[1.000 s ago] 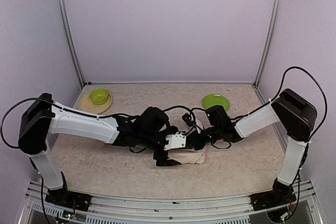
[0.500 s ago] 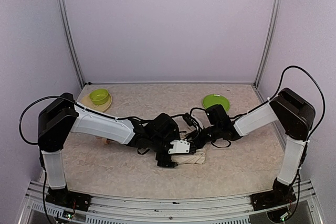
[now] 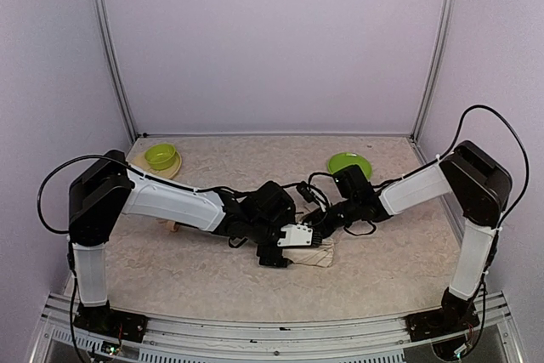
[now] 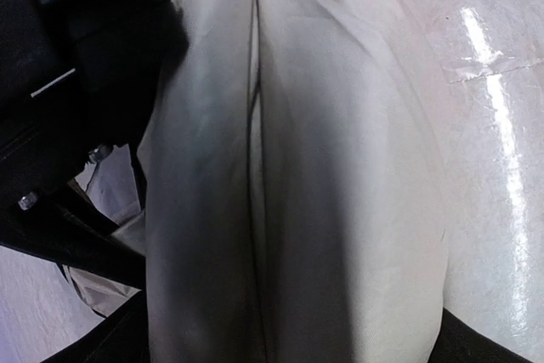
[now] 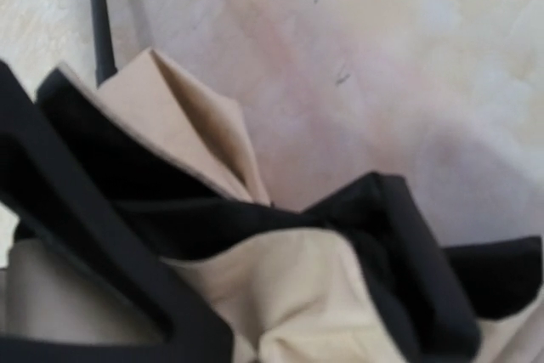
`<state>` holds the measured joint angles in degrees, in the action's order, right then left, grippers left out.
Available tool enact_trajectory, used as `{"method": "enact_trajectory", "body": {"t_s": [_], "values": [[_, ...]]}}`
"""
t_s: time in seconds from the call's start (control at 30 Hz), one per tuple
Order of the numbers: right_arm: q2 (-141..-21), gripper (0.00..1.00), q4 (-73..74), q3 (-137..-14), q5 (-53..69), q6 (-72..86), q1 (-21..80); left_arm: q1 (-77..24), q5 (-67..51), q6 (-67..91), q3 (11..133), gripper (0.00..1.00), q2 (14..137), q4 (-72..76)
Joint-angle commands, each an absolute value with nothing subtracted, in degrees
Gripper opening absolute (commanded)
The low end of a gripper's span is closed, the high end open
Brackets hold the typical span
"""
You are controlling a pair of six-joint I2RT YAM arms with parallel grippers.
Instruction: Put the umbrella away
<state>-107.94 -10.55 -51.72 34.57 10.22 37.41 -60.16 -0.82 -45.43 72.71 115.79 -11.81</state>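
Note:
The cream canopy already lies between the dark fingers of my left gripper. Next, the left gripper stays low and closes around the bunched fabric.
The umbrella (image 3: pixel 316 254) lies folded near the table's middle, cream canopy bunched with black edges. Its wooden knob handle (image 3: pixel 172 227) shows far to the left, behind my left arm. My left gripper (image 3: pixel 285 254) is down on the canopy's left end. In the left wrist view the cream canopy (image 4: pixel 340 167) fills the gap of the left gripper (image 4: pixel 289 329), with dark fingers (image 4: pixel 110 337) at either side. My right gripper (image 3: pixel 316 229) is opening on the canopy's far edge. In its wrist view the right gripper (image 5: pixel 280 312) is letting go of cream and black fabric (image 5: pixel 297 295), and the thin black shaft (image 5: pixel 100 23) runs away.
A green bowl (image 3: pixel 161 156) sits on a beige plate (image 3: pixel 140 172) at the back left. A green plate (image 3: pixel 349 163) lies at the back right. The two arms meet closely over the umbrella; the right gripper's black body (image 4: pixel 76 57) crowds the left wrist view.
My left arm has stretched further right and its gripper has slid a little right along the canopy. The knob handle has come into view. The right gripper has barely moved.

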Motion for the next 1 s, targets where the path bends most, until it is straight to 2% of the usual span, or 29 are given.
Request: {"method": "enact_trajectory", "body": {"t_s": [0.0,0.1,0.13,0.2,0.43,0.53,0.57,0.6,0.8,0.97], "values": [[-106.0,0.15,-4.2,-52.5,35.4,10.3,36.2,-60.1,2.9,-48.4,68.2,0.91,124.1,-24.5],[-104.3,0.21,-2.7,-52.6,35.0,10.7,34.9,-60.3,1.6,-48.6,67.7,0.80,124.8,-25.3],[-103.6,0.23,-2.4,-52.7,35.1,10.8,34.4,-60.3,1.5,-48.7,67.3,0.72,125.2,-25.4],[-102.3,0.27,-1.0,-53.1,34.8,10.1,33.6,-60.5,1.5,-48.9,66.8,0.61,125.6,-25.1],[-96.7,0.36,5.5,-54.0,33.2,5.9,29.5,-60.5,1.4,-50.1,65.6,0.40,125.0,-24.0],[-94.5,0.41,6.8,-53.8,33.1,3.3,26.6,-61.0,1.6,-51.1,65.1,0.16,124.6,-23.4],[-94.0,0.43,7.3,-53.8,33.2,2.1,26.1,-61.3,1.8,-51.3,64.6,0.03,124.1,-22.6],[-94.0,0.44,8.4,-54.4,33.0,0.5,26.0,-61.5,2.1,-51.5,64.0,0.00,123.6,-21.3],[-93.6,0.48,14.3,-58.3,32.2,-10.9,26.0,-61.1,-0.3,-52.0,58.2,0.00,114.2,-11.2],[-87.0,0.50,8.3,-52.9,34.3,-20.9,26.1,-59.5,-5.9,-53.0,54.9,0.00,101.9,-5.2]]}}
